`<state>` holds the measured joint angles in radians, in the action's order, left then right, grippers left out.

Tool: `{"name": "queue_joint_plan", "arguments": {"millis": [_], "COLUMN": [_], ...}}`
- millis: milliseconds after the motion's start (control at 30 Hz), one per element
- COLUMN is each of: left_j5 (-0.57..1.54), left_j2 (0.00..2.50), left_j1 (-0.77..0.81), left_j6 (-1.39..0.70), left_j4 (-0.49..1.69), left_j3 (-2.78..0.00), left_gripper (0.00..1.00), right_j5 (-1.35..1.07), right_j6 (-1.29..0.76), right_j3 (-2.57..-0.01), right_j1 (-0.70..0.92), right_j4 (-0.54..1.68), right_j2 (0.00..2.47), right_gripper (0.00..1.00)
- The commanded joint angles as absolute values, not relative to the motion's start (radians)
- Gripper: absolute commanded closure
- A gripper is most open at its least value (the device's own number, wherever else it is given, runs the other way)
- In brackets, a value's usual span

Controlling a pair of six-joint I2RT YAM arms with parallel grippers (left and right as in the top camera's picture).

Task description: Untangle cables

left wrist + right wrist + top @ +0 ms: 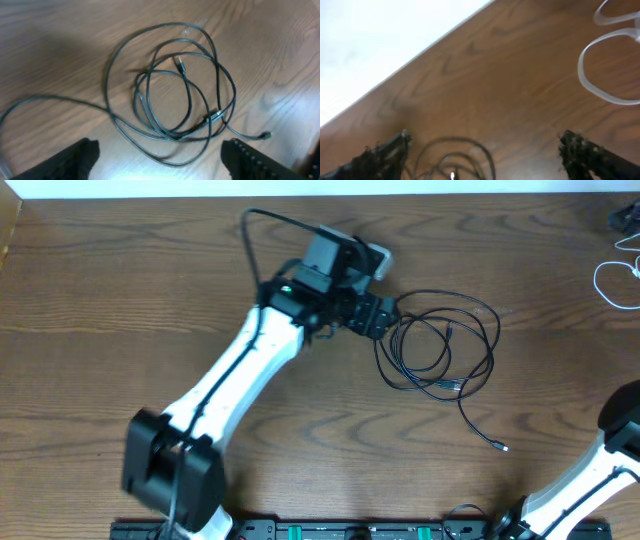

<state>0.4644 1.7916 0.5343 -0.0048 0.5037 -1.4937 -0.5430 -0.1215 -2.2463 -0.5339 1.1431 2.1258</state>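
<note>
My left gripper is open and its fingers are still high above the coil, so I will lower it onto the coil's nearest side, over the cable parts of the inner loop.
A long black cable (440,352) lies in a loose tangle of loops on the wooden table, and one plug end (500,447) trails to the front right. My left gripper (378,317) is open and empty just left of the coil. In the left wrist view the coil (175,95) lies ahead of the open fingers (160,147), with its nearest loop between them. A white cable (612,280) lies at the far right edge. My right gripper (485,136) is open and empty, with black loops (452,160) low in its view and a white loop (600,70) at the upper right.
The right arm (622,430) stands at the table's right front corner. My right gripper is at the back right corner. The table's back edge (420,50) meets a white surface. A grey camera (378,258) sits on the left wrist.
</note>
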Motion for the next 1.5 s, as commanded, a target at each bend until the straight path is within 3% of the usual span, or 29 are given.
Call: {"name": "queue_joint_plan", "arguments": {"millis": [0, 100, 200, 967, 1133, 1433, 1467], "left_j5": [0.459, 0.459, 0.459, 0.459, 0.441, 0.410, 0.405], "left_j2": [1.858, 1.919, 1.978, 2.179, 2.179, 2.188, 2.188], "left_j1": [0.559, 0.580, 0.592, 0.607, 0.607, 0.615, 0.617], "left_j6": [-0.005, -0.005, -0.006, -0.092, -0.092, -0.092, -0.091], "left_j4": [0.457, 0.403, 0.363, 0.270, 0.255, 0.255, 0.255], "left_j3": [-1.493, -1.493, -1.493, -1.493, -1.493, -1.493, -1.493], "left_gripper": [0.21, 0.28, 0.48, 0.49, 0.65, 0.67, 0.73], "right_j5": [-0.560, -0.559, -0.548, -0.421, -0.421, -0.421, -0.421], "right_j6": [-0.101, -0.068, -0.044, -0.035, -0.035, -0.035, -0.035], "right_j3": [-2.235, -2.230, -2.229, -2.229, -2.229, -2.229, -2.229], "right_j1": [-0.497, -0.461, -0.422, -0.313, -0.313, -0.313, -0.313], "right_j4": [1.169, 1.193, 1.222, 1.280, 1.279, 1.275, 1.275], "right_j2": [2.133, 2.133, 2.133, 2.133, 2.133, 2.133, 2.133], "right_gripper": [0.09, 0.11, 0.12, 0.12, 0.12, 0.11, 0.11]}}
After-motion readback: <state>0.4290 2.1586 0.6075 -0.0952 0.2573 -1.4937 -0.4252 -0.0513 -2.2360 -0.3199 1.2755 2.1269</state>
